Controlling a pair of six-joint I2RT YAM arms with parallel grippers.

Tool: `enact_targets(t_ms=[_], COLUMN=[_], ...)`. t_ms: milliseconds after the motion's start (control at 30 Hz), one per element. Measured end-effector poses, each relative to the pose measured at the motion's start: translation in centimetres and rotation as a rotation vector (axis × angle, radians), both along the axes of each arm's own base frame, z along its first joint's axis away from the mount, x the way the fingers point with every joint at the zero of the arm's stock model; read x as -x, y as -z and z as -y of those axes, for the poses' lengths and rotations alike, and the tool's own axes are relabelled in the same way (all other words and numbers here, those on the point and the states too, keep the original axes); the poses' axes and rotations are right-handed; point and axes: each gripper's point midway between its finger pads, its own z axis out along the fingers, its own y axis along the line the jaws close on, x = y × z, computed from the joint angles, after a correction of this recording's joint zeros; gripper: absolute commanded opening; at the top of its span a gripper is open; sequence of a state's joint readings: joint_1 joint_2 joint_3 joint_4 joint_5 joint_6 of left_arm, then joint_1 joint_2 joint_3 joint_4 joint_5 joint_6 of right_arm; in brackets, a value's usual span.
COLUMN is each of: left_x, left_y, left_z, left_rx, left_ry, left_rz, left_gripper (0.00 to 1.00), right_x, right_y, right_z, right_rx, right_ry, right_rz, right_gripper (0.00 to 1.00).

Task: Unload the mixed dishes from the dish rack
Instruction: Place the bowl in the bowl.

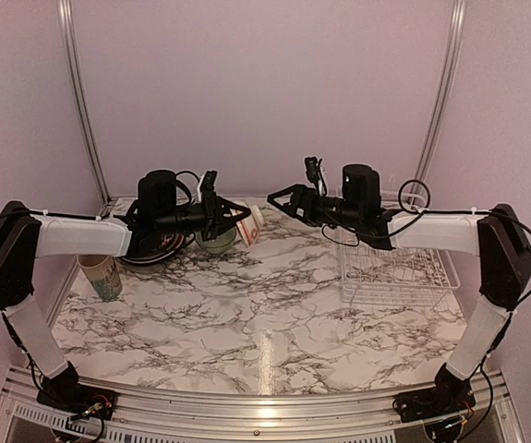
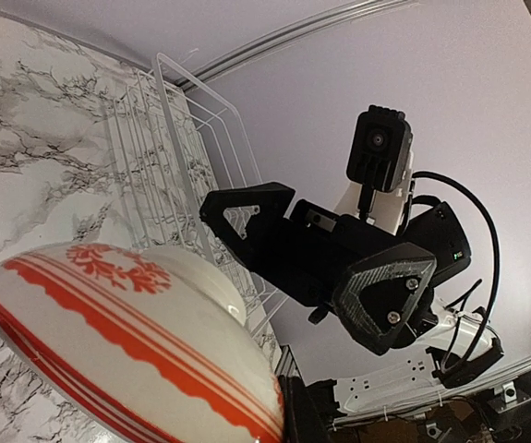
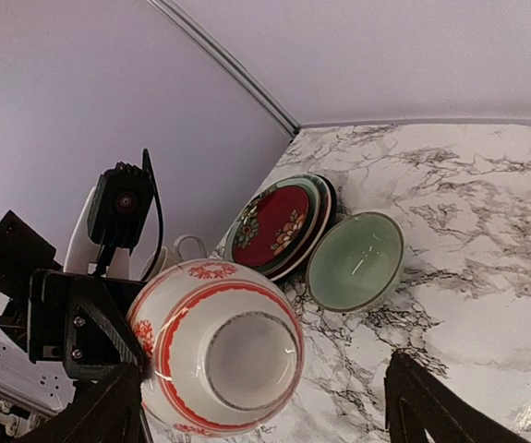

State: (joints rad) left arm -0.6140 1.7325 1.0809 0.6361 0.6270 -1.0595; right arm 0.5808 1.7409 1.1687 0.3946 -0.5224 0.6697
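Note:
The pale green bowl (image 1: 216,243) is open below my left gripper, so next the gripper needs to turn downward, lower the small bowl into it and then let go.
My left gripper (image 1: 231,220) is shut on the rim of the small orange-red-and-white bowl (image 1: 247,224) and holds it tilted above the table's back middle. The bowl fills the lower left of the left wrist view (image 2: 126,341). It shows base-on in the right wrist view (image 3: 219,346). My right gripper (image 1: 280,200) is open and empty, just right of the bowl and facing it. The white wire dish rack (image 1: 394,272) stands at the right with no dishes showing in it. It also shows in the left wrist view (image 2: 173,157).
A stack of plates (image 3: 279,226) with the dark red patterned one on top lies at the back left. A pale green bowl (image 3: 356,261) sits beside it. A tall cream mug (image 1: 102,275) stands at the left edge. Walls close in behind and at both sides.

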Motion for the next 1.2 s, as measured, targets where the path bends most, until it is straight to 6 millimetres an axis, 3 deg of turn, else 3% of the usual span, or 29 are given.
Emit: enact_targets(t_ms=[200,433,600,800,1200], left_x=[-0.8,-2.0,-2.8,-6.4,-9.4], left_y=[2.4,5.4,5.7,4.9,9.0], left_z=[-2.3,-7.6,-10.2,-10.2,-8.9], left_rx=[-0.282,-0.742,-0.982,-1.167,-1.348], left_ry=[-0.083,-0.197,-0.184,-0.162,-0.063], left_rz=[0.037,0.116,0.182,0.277,0.259], left_gripper=[0.00,0.00,0.00,0.00,0.00], right_x=[-0.6,-1.5,-1.7,-1.5,-0.8], right_y=[0.0,-1.1,-1.3,-2.2,-4.3], right_z=[2.2,5.1,6.4,7.7,10.3], right_rx=[0.096,0.175,0.220,0.248,0.268], right_ry=[0.084,0.184,0.228,0.271,0.340], right_rz=[0.028,0.083,0.101,0.126,0.187], right_gripper=[0.88,0.87,0.87,0.87,0.88])
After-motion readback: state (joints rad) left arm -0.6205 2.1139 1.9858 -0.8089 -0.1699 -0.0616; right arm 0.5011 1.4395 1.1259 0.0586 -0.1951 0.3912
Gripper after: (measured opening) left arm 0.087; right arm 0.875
